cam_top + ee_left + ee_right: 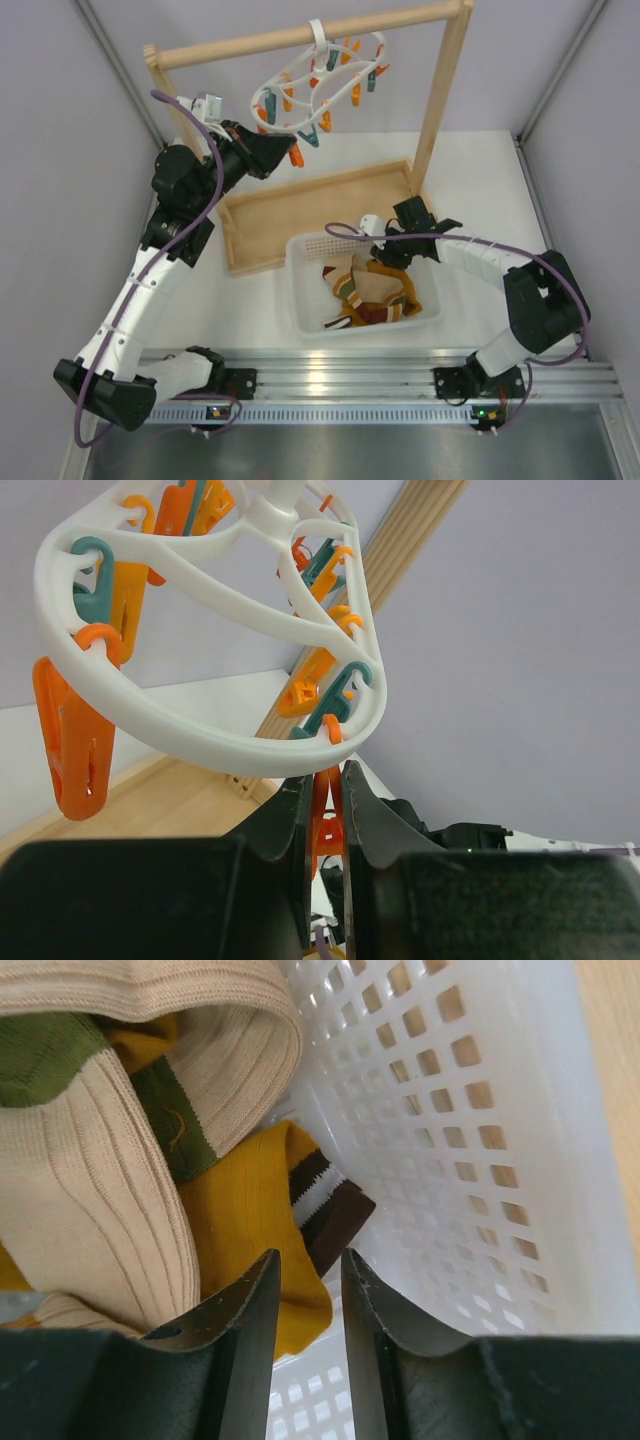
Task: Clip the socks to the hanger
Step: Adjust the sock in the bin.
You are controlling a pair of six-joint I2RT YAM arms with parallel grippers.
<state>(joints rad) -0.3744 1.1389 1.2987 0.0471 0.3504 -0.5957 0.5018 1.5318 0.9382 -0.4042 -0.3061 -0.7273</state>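
The mustard fold [306, 1305] beside the striped cuff is already between the fingers of my open right gripper, clear of the basket's side, so my right gripper needs to go down onto that fold next.
The white oval hanger [317, 35] hangs by its hook from the wooden rail, with orange and teal pegs dangling; it fills the top of the left wrist view [200, 738]. My left gripper [275, 150] [325, 775] is shut on an orange peg [327, 820] at the ring's lower edge. The socks [365, 290] lie heaped in a white basket [300, 290]. My right gripper [385, 255] [310, 1255] is open inside the basket, jaws a narrow gap apart just over the mustard sock [240, 1210] with a dark-and-white striped cuff. A cream and green sock [100, 1160] lies beside it.
The tall wooden rail frame [250, 42] stands at the back, its right post near the basket's far corner. A shallow wooden tray [300, 200] lies between the frame and the basket. The basket's perforated wall [450, 1110] is close to the right jaw.
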